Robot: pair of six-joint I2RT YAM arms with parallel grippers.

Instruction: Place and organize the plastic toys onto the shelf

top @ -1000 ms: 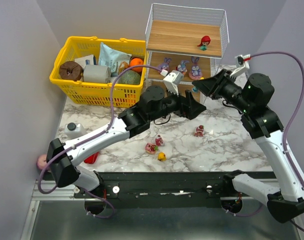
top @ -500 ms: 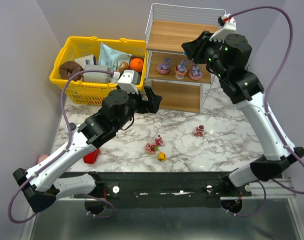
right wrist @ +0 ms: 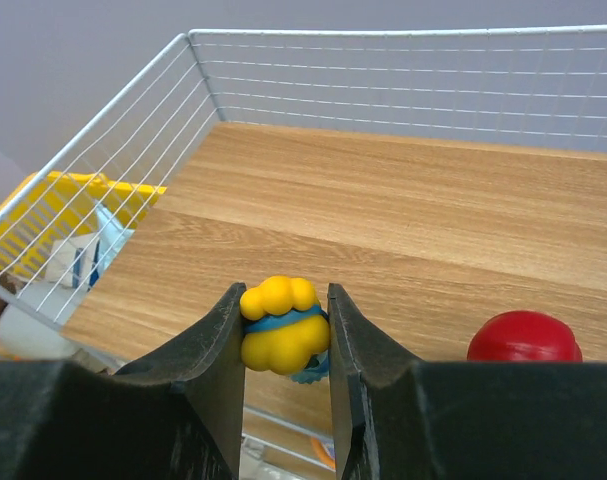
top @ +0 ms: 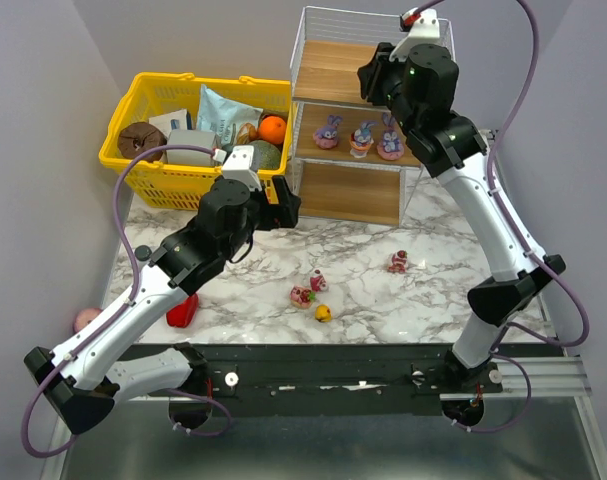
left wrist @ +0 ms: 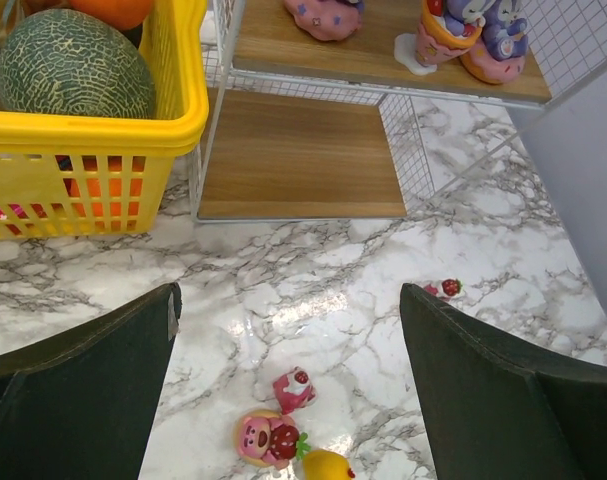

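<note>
My right gripper is holding the yellow-haired doll and will next come down onto the top board's bare front part to let it go, because there is open wood there next to the red-haired doll.
My right gripper is shut on a yellow-haired doll with a blue band. It holds the doll just above the front edge of the shelf's top board. A red-haired doll stands on that board to the right. Three purple-pink bunny figures sit on the middle tier. My left gripper hangs open over the marble table, nothing between its fingers. Below it lie a pink toy, a pink bear toy and a yellow one. A strawberry toy lies further right.
A yellow basket with a melon, an orange and packets stands left of the shelf. A red bell pepper and a pink ball lie at the table's left edge. White wire sides wall the shelf's top tier.
The right arm has risen from in front of the middle tier to above the top board, carrying the doll. The left arm has drawn back to the left and its jaws spread slightly wider.
</note>
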